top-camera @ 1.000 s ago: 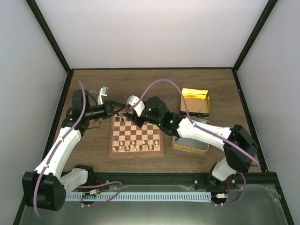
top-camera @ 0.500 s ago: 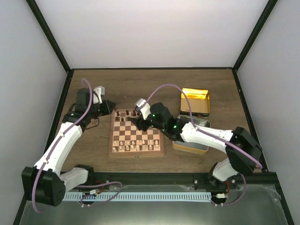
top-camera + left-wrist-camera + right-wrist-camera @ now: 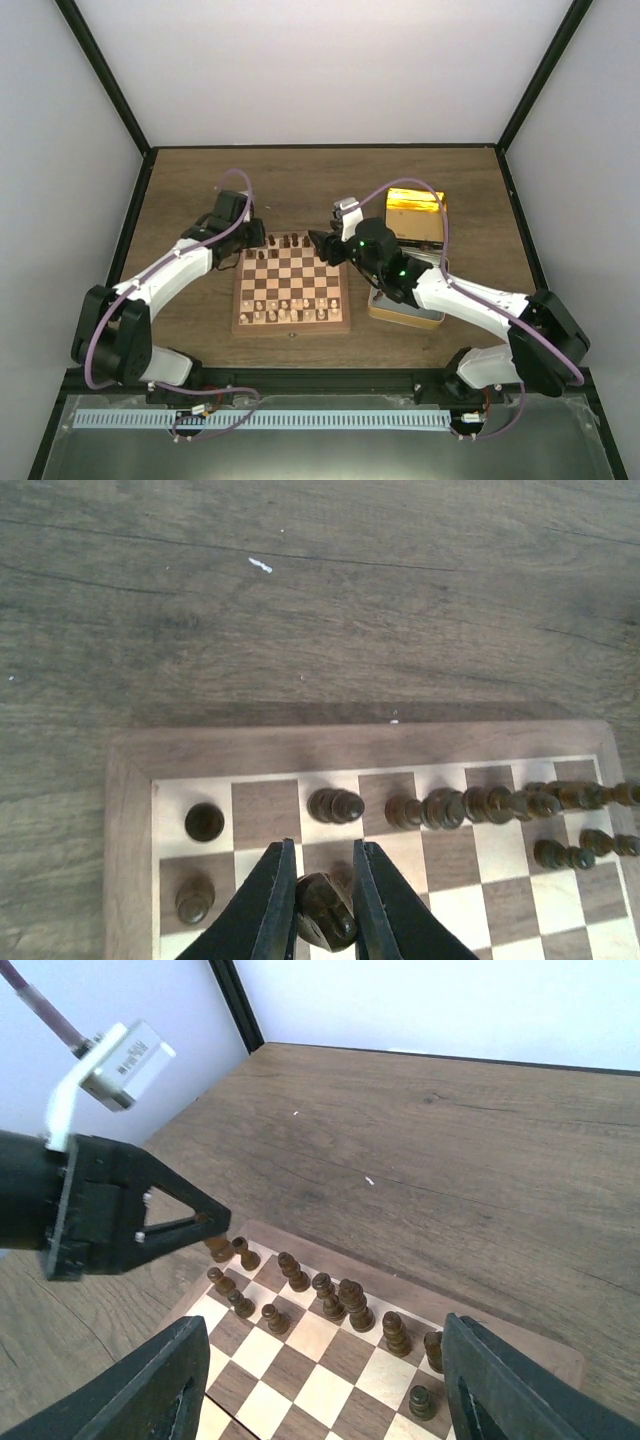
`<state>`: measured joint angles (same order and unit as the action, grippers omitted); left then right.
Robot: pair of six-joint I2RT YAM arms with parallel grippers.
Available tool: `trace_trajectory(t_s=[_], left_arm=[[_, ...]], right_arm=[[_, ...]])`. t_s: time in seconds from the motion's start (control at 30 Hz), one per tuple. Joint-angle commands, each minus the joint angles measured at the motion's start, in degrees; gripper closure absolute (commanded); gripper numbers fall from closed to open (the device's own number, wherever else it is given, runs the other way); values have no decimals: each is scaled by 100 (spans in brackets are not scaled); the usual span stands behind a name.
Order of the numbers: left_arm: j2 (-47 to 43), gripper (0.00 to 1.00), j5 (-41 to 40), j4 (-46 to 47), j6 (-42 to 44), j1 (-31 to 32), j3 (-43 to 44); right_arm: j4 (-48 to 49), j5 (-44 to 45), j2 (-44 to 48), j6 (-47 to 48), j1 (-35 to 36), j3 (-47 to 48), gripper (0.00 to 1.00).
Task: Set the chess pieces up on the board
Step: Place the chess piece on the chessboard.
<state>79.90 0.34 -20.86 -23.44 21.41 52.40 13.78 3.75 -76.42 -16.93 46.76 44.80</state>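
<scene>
The square in the far row between the corner piece and the next piece is empty. My left gripper will lower the dark knight onto it.
The board (image 3: pixel 342 322) lies between my arms. Dark chess pieces (image 3: pixel 291 242) stand in its two far rows, and show in the left wrist view (image 3: pixel 436 807) and the right wrist view (image 3: pixel 352 1305). My left gripper (image 3: pixel 256 241) hangs over the board's far left corner. In its wrist view it (image 3: pixel 322 868) is shut on a dark chess piece (image 3: pixel 326 912) above the second row. My right gripper (image 3: pixel 322 243) is over the far right part of the board. In its wrist view it (image 3: pixel 340 1390) is wide open and empty.
Pale cream pieces (image 3: pixel 290 312) fill the board's near rows. A gold tin (image 3: pixel 416 216) stands at the back right. A second tin (image 3: pixel 405 305) lies right of the board, under my right arm. The left gripper (image 3: pixel 190 1222) shows in the right wrist view.
My right gripper has drawn back to the right, away from the board's far left corner. My left gripper pulled back, then swung in over that corner.
</scene>
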Motion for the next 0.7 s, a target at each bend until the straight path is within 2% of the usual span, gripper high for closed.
trace_trajectory(t_s=[0.0,0.37,0.67], left_arm=[[320,96,-521,598,123,194,107],[807,96,-1244,1353,28,350,-267],[1098,95,-1206,1690,-36,348,-462]], right_arm=[[129,109,166,-217,-77,-95,35],[0,153,204,-249,-139,-109,35],[11,182,219,-276,-150,-138,35]])
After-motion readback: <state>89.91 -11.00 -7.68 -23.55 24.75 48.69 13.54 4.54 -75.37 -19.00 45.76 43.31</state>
